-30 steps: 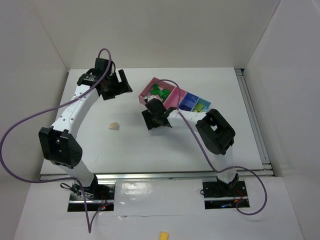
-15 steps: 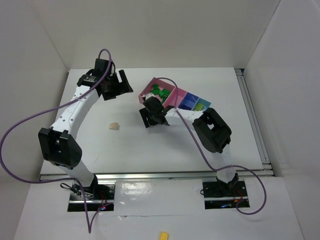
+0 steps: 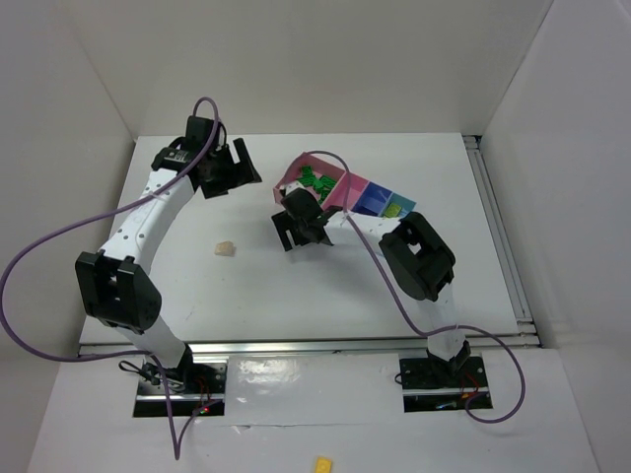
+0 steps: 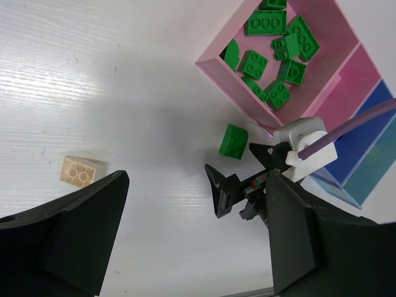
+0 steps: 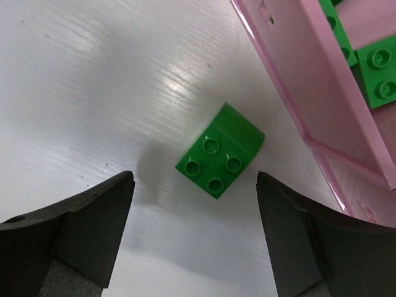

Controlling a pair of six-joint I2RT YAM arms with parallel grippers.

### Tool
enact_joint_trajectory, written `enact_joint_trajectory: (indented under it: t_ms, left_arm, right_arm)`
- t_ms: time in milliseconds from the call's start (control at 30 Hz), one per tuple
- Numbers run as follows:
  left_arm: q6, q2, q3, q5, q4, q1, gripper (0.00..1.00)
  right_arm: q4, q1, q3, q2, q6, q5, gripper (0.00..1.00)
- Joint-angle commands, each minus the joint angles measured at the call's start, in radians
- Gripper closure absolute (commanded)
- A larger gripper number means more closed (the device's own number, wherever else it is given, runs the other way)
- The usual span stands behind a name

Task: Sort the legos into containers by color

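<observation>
My left gripper brings its open fingers back and down astride the clear sides of the cream lego [image 3: 226, 248] [image 4: 81, 172] next, since it sits alone below, nearer my base.
A bright green lego [image 5: 219, 158] lies studs-up on the white table, just outside the large pink container [image 5: 297, 86]. My right gripper [image 5: 193, 216] hovers over it, open, one finger on each side and short of touching it. The left wrist view shows the same green lego [image 4: 233, 141] beside the right gripper [image 4: 242, 176]. Several green legos [image 4: 272, 55] lie in the large pink container [image 4: 213, 62]. A cream lego [image 3: 226, 248] sits alone on the table. My left gripper [image 3: 240, 168] hangs open and empty, high over the table left of the containers.
The row of containers runs right: small pink [image 4: 356, 80], then blue ones [image 3: 376, 200], one holding pale yellow-green bricks [image 3: 396, 209]. A purple cable [image 3: 335, 169] arcs over the pink box. A lone yellow brick [image 3: 323, 462] lies off the table in front.
My right gripper has moved slightly left and toward the pink box's near corner, and its jaws have spread wider. The left arm has stayed still.
</observation>
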Motion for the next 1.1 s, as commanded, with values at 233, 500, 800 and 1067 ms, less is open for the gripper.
enact_joint_trajectory:
  t_ms: [233, 500, 800, 1067]
  left_arm:
    - [-0.010, -0.040, -0.017, 0.014, 0.017, 0.015, 0.07]
    - [-0.001, -0.049, -0.026, 0.014, 0.017, 0.026, 0.07]
    - [-0.001, -0.049, -0.053, -0.005, 0.017, 0.053, 0.07]
    - [0.013, 0.001, -0.150, -0.058, -0.004, 0.092, 0.00]
  right_arm:
    - [-0.002, 0.012, 0.126, 0.102, 0.036, -0.018, 0.18]
    - [-0.055, 0.045, 0.200, 0.136, 0.036, 0.061, 0.51]
    - [-0.056, 0.055, 0.165, -0.082, 0.006, 0.190, 0.68]
    - [-0.095, -0.043, 0.269, -0.090, 0.015, 0.230, 0.66]
